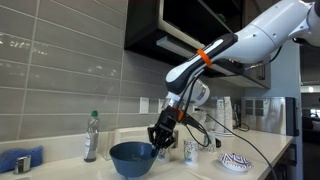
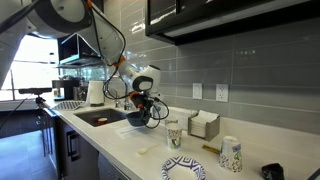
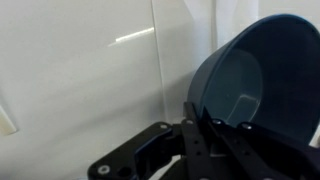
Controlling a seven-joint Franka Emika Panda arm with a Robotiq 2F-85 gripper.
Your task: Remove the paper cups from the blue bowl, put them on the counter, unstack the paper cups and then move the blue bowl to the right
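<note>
My gripper needs to move the blue bowl toward the patterned plate and release it on the bare counter (image 2: 143,139) beside the white spoon, because the cups are standing apart.
The blue bowl (image 1: 130,157) is held in my gripper just above the pale counter, and it also shows in an exterior view (image 2: 136,118) and in the wrist view (image 3: 250,75). It looks empty inside. My gripper (image 1: 160,138) is at the bowl's rim on the side nearest the cups. In the wrist view its fingers (image 3: 200,125) are shut on the rim, one inside and one outside. Two patterned paper cups (image 1: 190,151) stand upright and apart on the counter (image 2: 173,133) (image 2: 231,154). One of them shows next to the gripper.
A dish soap bottle (image 1: 91,136) and a blue sponge (image 1: 22,160) are beyond the bowl. A patterned plate (image 1: 235,161) (image 2: 184,169) lies near the counter's front edge. A napkin holder (image 2: 203,124) stands by the wall, and a sink (image 2: 100,117) is beside the bowl.
</note>
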